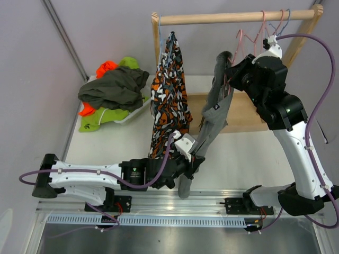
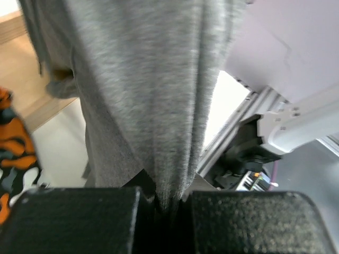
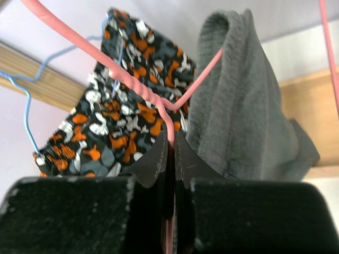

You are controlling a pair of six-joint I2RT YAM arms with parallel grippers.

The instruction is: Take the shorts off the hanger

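Observation:
The shorts still drape the pink hanger. My right gripper next needs to move away from the shorts, then outward to the wooden bar (image 1: pixel 233 17), and let go.
Dark grey shorts (image 1: pixel 214 119) hang stretched down-left from a pink hanger (image 3: pixel 132 79). My left gripper (image 1: pixel 192 163) is shut on them partway down, with cloth hanging below it; the grey cloth (image 2: pixel 153 95) fills the left wrist view, pinched between the jaws. My right gripper (image 1: pixel 233 74) is shut on the pink hanger's neck, with the grey shorts (image 3: pixel 243 116) draped on its right arm. Camouflage-print shorts (image 1: pixel 169 100) hang from a blue hanger (image 3: pixel 26 100) on the wooden rail (image 1: pixel 233 17); they also show in the right wrist view (image 3: pixel 122 121). Dark grey (image 1: pixel 114 87), lime green (image 1: pixel 98 120) and orange (image 1: pixel 106 67) shorts lie piled at the left.
The pile sits in a white tray (image 1: pixel 132 112) at the back left. The wooden rack has a base board (image 1: pixel 243 114) behind the hanging shorts. Empty pink and blue hangers (image 1: pixel 265 26) hang at the rail's right end. A metal rail (image 1: pixel 175 201) runs along the near edge.

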